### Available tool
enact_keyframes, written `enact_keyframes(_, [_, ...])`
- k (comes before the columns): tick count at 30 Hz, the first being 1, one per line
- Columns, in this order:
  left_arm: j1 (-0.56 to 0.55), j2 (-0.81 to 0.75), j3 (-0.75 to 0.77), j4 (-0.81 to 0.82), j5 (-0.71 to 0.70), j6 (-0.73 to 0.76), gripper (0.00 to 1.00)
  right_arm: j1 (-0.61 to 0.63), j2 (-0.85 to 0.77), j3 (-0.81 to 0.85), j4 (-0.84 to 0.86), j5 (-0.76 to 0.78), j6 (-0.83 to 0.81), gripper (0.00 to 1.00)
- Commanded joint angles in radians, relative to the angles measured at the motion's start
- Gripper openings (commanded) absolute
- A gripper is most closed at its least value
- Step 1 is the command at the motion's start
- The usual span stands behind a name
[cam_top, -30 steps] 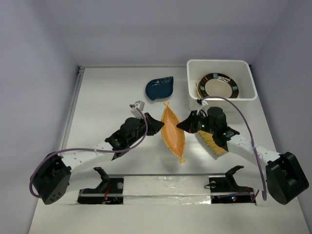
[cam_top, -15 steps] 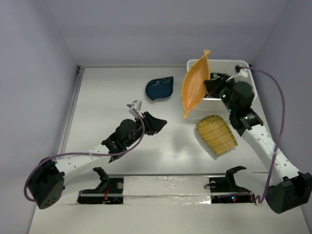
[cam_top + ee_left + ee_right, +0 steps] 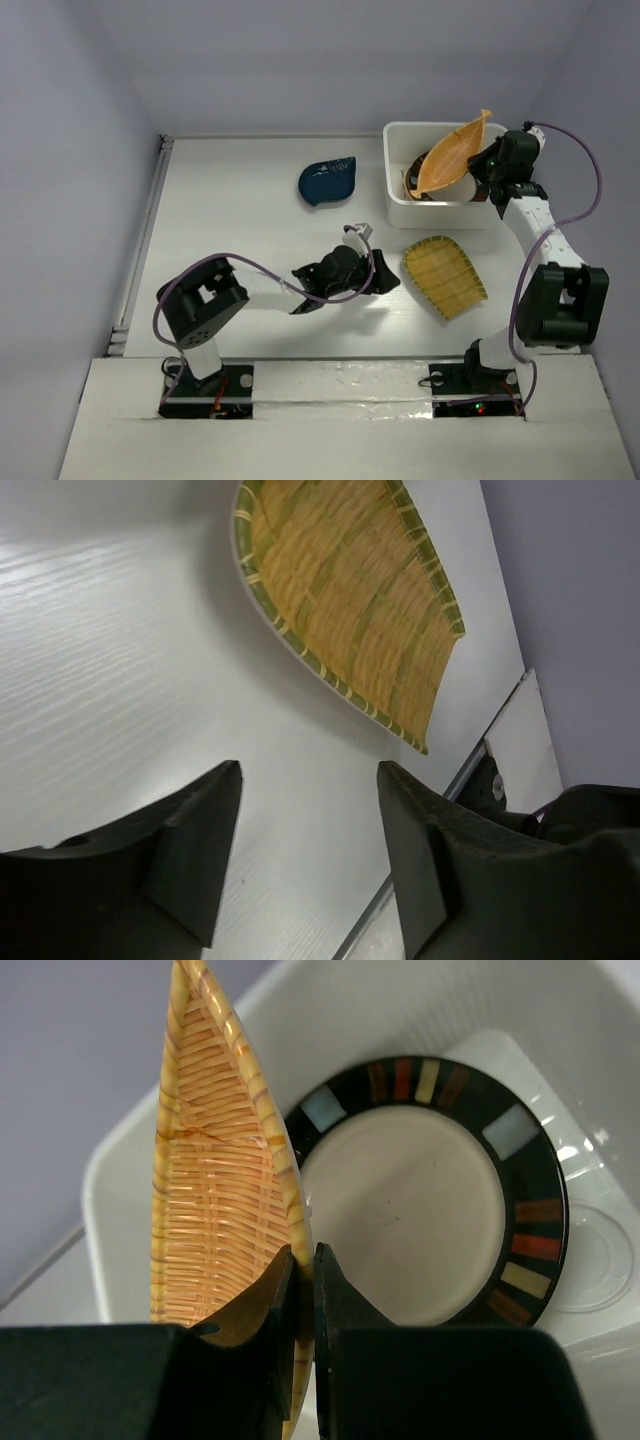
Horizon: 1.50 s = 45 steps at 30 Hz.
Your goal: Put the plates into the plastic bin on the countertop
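Observation:
The cream round plate (image 3: 459,189) (image 3: 405,1215) is below, inside the bin, so my right gripper will next lower the hanging orange plate onto it and let go of the orange plate's rim.
My right gripper (image 3: 487,166) (image 3: 303,1260) is shut on the rim of the orange boat-shaped plate (image 3: 452,155) (image 3: 215,1190), which hangs tilted on edge over the white plastic bin (image 3: 395,190) (image 3: 120,1175). Inside the bin lies a cream round plate with a dark striped rim (image 3: 425,1215) (image 3: 412,182). My left gripper (image 3: 390,282) (image 3: 310,780) stands open just above the countertop (image 3: 240,230), a short way left of the yellow-green ribbed plate (image 3: 444,275) (image 3: 350,600). The navy leaf plate (image 3: 327,180) lies at the back of the countertop.
Pale lavender walls enclose the countertop on the left, back and right. A metal strip (image 3: 140,240) runs along the left edge. The arm bases (image 3: 340,385) sit on a taped strip at the near edge.
The right arm swung the boat-shaped plate from beside the bin to over its inside. The left arm reached right toward the yellow-green plate, and its gripper opened wider.

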Motion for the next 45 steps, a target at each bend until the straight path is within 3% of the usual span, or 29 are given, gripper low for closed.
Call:
enact_keyframes(1, [-0.021,0.053,0.059,0.097,0.034,-0.016,0.55,-0.019,0.039,0.082,0.028,-0.097,0.053,0.00])
enact_keyframes(2, [-0.021,0.067,0.081,0.103,0.040,-0.025,0.60,-0.019,0.058,0.085,0.027,-0.105,0.056,0.00])
enact_keyframes(5, [-0.041,0.124,0.131,0.095,0.043,-0.026,0.63,-0.019,0.118,0.085,0.034,-0.116,0.076,0.00])
enact_keyframes(16, [-0.085,0.338,0.302,0.043,-0.001,-0.045,0.62,-0.039,0.207,0.091,0.008,-0.079,0.045,0.16])
enact_keyframes(23, [-0.094,0.401,0.319,0.069,-0.091,-0.091,0.59,-0.039,0.192,0.085,-0.018,-0.051,0.002,0.45])
enact_keyframes(26, [-0.104,0.418,0.310,0.104,-0.116,-0.115,0.55,-0.039,0.171,0.079,-0.024,-0.048,-0.005,0.47])
enact_keyframes(31, [-0.104,0.443,0.293,0.147,-0.165,-0.152,0.48,-0.039,0.024,0.004,0.014,-0.041,0.005,0.47])
enact_keyframes(34, [-0.113,0.455,0.290,0.173,-0.193,-0.163,0.35,-0.039,-0.117,-0.059,0.060,-0.050,0.025,0.47])
enact_keyframes(36, [-0.113,0.455,0.279,0.204,-0.205,-0.163,0.04,-0.039,-0.194,-0.151,0.133,-0.085,0.053,0.49])
enact_keyframes(37, [-0.113,0.451,0.276,0.210,-0.205,-0.161,0.00,-0.039,-0.237,-0.191,0.157,-0.126,0.059,0.51])
enact_keyframes(41, [-0.113,0.376,0.155,0.314,-0.198,-0.163,0.00,-0.029,-0.482,-0.411,0.273,-0.258,0.082,0.63])
enact_keyframes(42, [-0.104,0.324,0.120,0.336,-0.194,-0.164,0.00,-0.018,-0.519,-0.498,0.313,-0.316,0.084,0.70])
enact_keyframes(45, [-0.093,0.189,-0.024,0.397,-0.161,-0.166,0.00,0.020,-0.651,-0.629,0.307,-0.387,0.071,0.74])
